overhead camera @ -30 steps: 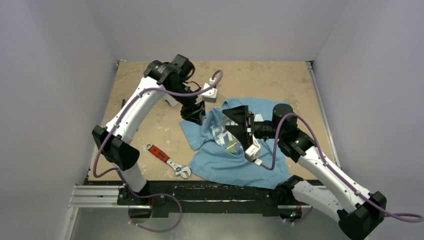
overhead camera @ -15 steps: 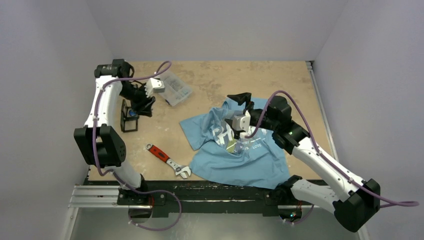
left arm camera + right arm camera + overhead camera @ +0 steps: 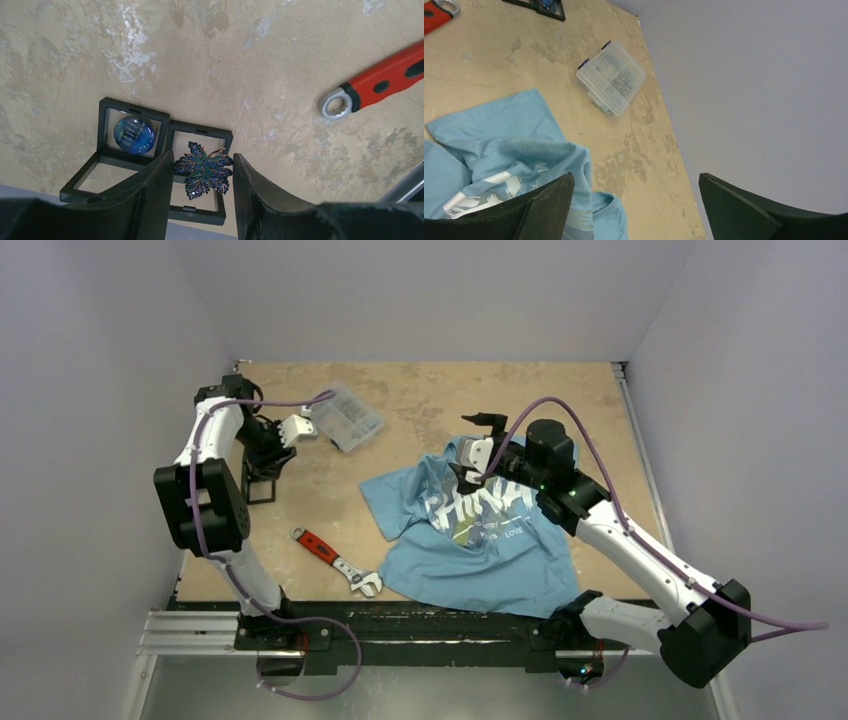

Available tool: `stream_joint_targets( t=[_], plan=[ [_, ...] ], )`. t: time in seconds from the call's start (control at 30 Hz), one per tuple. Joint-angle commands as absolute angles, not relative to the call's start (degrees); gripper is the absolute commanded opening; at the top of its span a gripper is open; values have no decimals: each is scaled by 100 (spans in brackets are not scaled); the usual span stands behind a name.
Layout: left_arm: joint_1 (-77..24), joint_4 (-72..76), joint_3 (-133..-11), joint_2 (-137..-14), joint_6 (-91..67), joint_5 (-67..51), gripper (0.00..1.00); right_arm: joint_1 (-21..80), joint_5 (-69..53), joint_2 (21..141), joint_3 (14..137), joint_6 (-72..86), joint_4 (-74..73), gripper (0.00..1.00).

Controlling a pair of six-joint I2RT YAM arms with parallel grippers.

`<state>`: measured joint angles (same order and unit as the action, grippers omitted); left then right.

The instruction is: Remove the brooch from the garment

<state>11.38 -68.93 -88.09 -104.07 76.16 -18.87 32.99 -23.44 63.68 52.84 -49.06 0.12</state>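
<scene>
My left gripper will next move down onto the empty tray [image 3: 187, 143] beside the round blue stone [image 3: 261, 491] and let go of the brooch, because that case lies open just below.
The brooch [image 3: 204, 169], a dark blue jewelled leaf, sits between the fingers of my left gripper [image 3: 202, 156], which is shut on it. It hangs just above an open black display case [image 3: 200, 132]. In the top view the left gripper [image 3: 268, 454] is at the far left of the table, well away from the garment. The garment [image 3: 480, 540] is a light blue T-shirt with white lettering, lying crumpled at centre right. My right gripper [image 3: 478, 446] hovers over the shirt's collar, jaws wide open and holding nothing; the shirt [image 3: 499, 130] lies below its left finger.
A second black case holds a round blue stone [image 3: 133, 131]. A red-handled wrench [image 3: 335, 562] lies near the front edge, its ring end [image 3: 336, 102] right of the cases. A clear plastic parts box [image 3: 347, 417] sits at the back left.
My left arm has swung from the shirt to the far left of the table, carrying the brooch over the black cases. The right gripper has shifted over the shirt toward its collar.
</scene>
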Motion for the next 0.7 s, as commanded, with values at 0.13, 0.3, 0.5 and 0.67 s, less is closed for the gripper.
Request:
stream_joint_targets(
  t=[0.13,0.3,0.5,0.67],
  plan=[
    [1298,-6343,-8510,-10713,7934,-1427,34,3313,-2115,6213,5502,-4761,-163,99],
    [1375,-6118,-8231,-10747,8006,-1192,35,3309,-2146,6144,5442,-4863,-231,99],
    [1473,-5993,-8161,-10884,8095,-1046,37,3312,-2225,6104,5418,-5097,-350,99],
    [1500,-5943,-8135,-10985,8151,-976,38,3310,-2224,6076,5445,-5074,-452,99]
  ],
)
